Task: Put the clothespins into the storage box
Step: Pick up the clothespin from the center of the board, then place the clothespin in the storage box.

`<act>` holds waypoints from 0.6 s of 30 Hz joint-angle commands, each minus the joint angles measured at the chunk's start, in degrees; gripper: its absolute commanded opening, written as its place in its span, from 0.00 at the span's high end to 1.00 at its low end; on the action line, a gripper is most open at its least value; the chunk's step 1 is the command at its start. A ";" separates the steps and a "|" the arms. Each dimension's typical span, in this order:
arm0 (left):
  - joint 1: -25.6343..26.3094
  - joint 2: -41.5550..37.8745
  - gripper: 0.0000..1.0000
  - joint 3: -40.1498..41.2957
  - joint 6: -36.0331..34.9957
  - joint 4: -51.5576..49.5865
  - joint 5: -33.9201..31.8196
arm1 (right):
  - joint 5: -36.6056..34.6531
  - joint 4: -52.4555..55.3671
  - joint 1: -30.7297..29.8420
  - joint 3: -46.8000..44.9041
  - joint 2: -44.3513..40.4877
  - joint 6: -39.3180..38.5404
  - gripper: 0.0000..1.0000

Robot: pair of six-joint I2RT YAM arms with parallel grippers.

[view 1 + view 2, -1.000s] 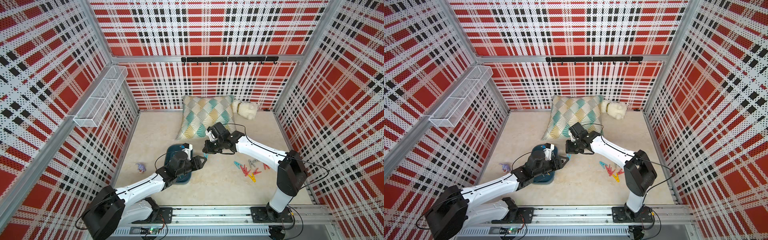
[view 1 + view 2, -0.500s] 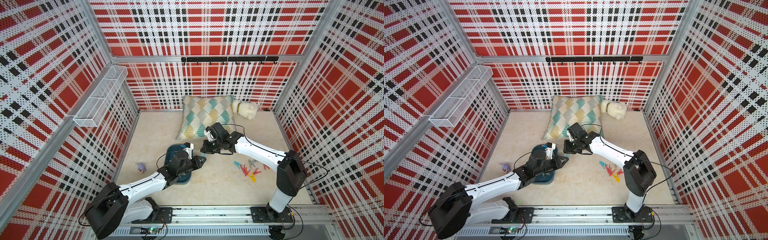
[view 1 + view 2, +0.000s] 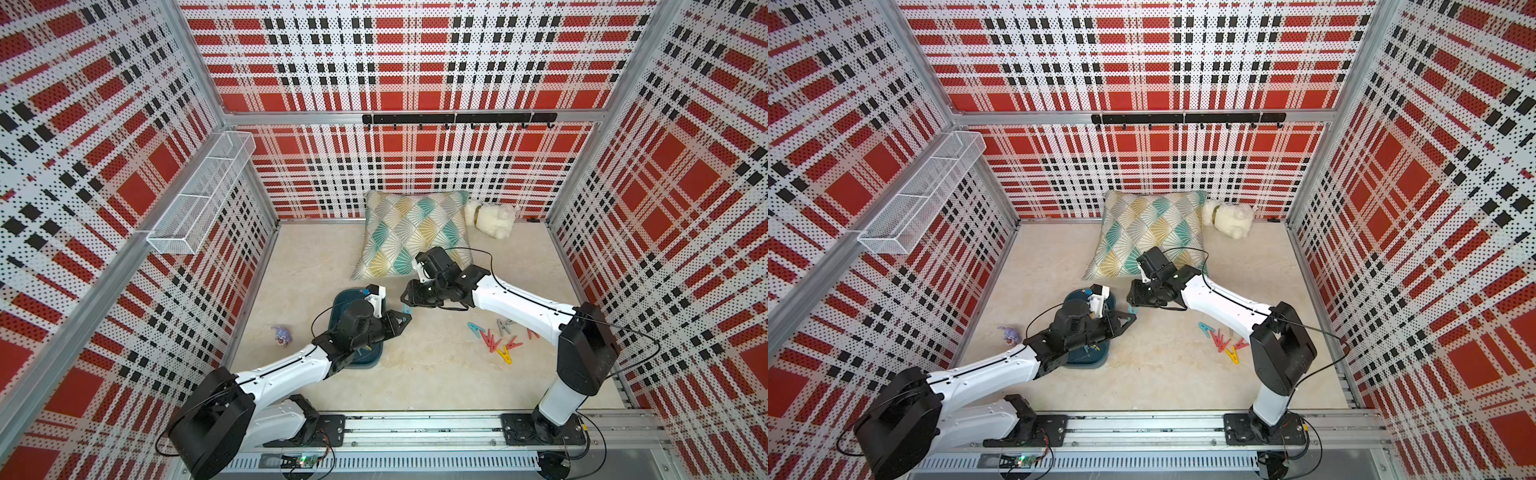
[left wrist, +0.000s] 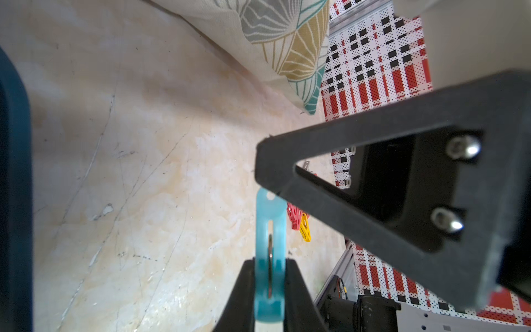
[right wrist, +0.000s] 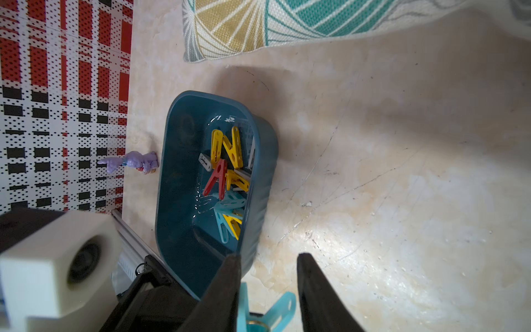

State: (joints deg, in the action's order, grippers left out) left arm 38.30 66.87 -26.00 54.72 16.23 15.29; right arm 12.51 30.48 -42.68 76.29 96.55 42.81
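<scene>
The teal clothespin in my left gripper hangs outside the box. My left gripper needs to move away from the open right gripper and over the clothespins inside the storage box (image 3: 345, 297) to release it.
A teal clothespin (image 4: 270, 253) hangs just right of the storage box (image 3: 345, 297), and my left gripper (image 4: 270, 261) is shut on its end. My right gripper (image 5: 269, 255) stands open around the same clothespin (image 5: 275, 310); one leg lies against a finger and the other finger is clear of it. In both top views the two grippers meet tip to tip, left gripper (image 3: 405, 318) and right gripper (image 3: 409, 301). The dark teal storage box (image 5: 172, 120) holds several yellow, red, grey and teal clothespins (image 5: 227, 172). More clothespins (image 3: 496, 338) lie loose on the floor by the right arm.
A patterned pillow (image 3: 415, 232) and a cream plush toy (image 3: 492, 218) lie at the back. A small purple figure (image 3: 281, 334) stands left of the box. A white wire basket (image 3: 199, 195) hangs on the left wall and a black hook rail (image 3: 457, 118) on the back wall.
My left gripper has shut on the teal clothespin. My right gripper, shut on it before, has opened its jaws. Both arms have stayed nearly in place.
</scene>
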 commanded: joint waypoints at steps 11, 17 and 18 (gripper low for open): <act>-18.61 -7.95 0.97 2.12 -7.67 -17.63 -5.80 | -13.09 8.63 6.46 -10.43 -8.59 -8.83 0.57; -20.64 -4.82 0.95 0.37 -11.59 -22.30 -9.38 | -17.67 10.11 6.99 -16.36 -11.12 -9.06 0.57; -20.63 -4.38 0.94 0.19 -11.93 -22.52 -9.90 | -18.13 10.29 7.06 -17.20 -11.57 -8.85 0.57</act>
State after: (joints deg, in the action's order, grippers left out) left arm 18.02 61.39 -24.53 46.11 -2.57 8.14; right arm -1.96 38.76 -35.86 60.55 87.70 34.79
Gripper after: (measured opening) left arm 0.164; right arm 0.430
